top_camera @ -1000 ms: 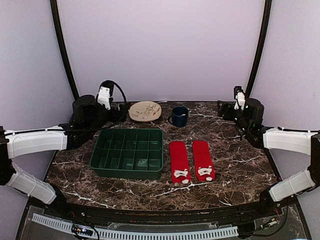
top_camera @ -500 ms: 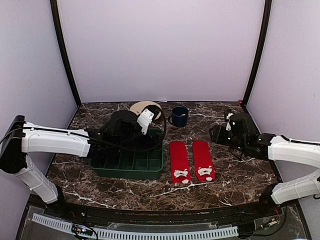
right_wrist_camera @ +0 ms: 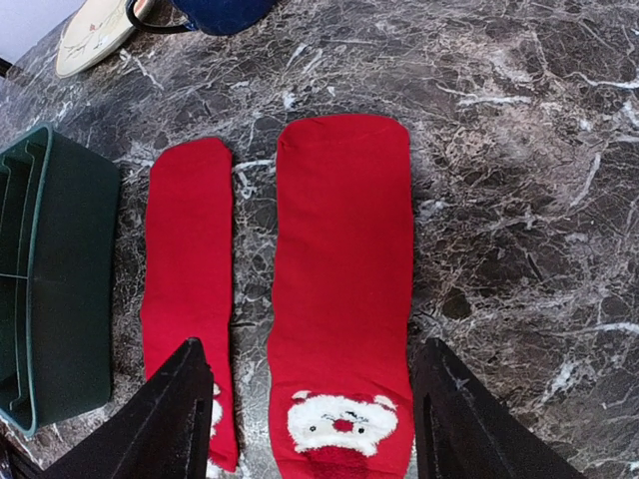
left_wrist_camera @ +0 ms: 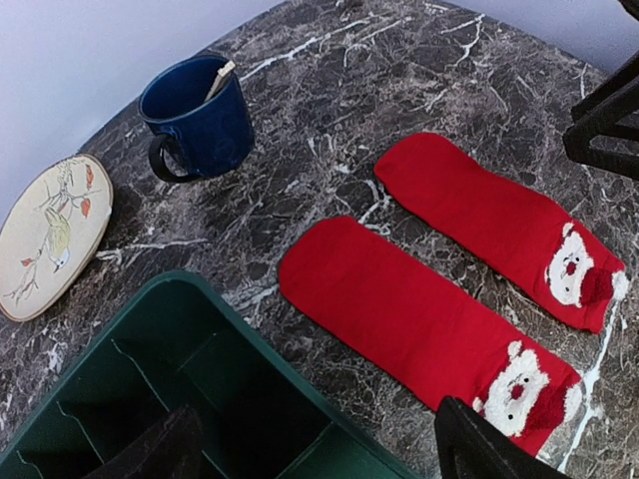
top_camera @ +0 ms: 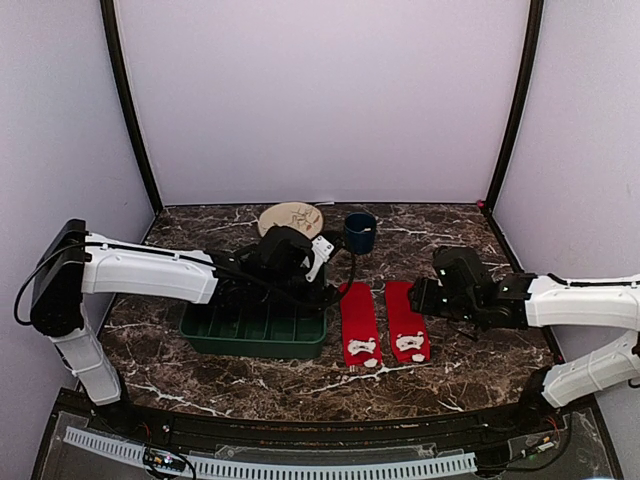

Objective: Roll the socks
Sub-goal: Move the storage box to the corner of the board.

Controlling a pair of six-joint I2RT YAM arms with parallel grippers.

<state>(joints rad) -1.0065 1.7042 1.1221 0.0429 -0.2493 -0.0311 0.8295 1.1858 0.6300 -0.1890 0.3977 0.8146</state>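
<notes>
The green tray's edge beside the socks lies below my left gripper, between its two open fingers, so my left gripper comes down onto it next.
Two red socks with white bear faces at their near ends lie flat, side by side, on the marble table: the left sock (top_camera: 358, 322) and the right sock (top_camera: 406, 320). My left gripper (top_camera: 328, 280) is open and empty, hovering over the green tray's right edge just left of the left sock (left_wrist_camera: 399, 309); the right sock (left_wrist_camera: 489, 215) lies beyond it. My right gripper (top_camera: 420, 296) is open and empty, hovering above the right sock (right_wrist_camera: 344, 279), its fingers straddling the bear-face end. The left sock (right_wrist_camera: 187, 269) lies next to it.
A green divided tray (top_camera: 250, 338) stands left of the socks, also in the left wrist view (left_wrist_camera: 250, 324) and the right wrist view (right_wrist_camera: 60, 279). A blue mug (top_camera: 359, 232) and a painted plate (top_camera: 290, 218) stand at the back.
Both arms have swung inward from the back corners. The left gripper crossed over the tray toward the left sock; the right gripper moved left and came over the right sock.
</notes>
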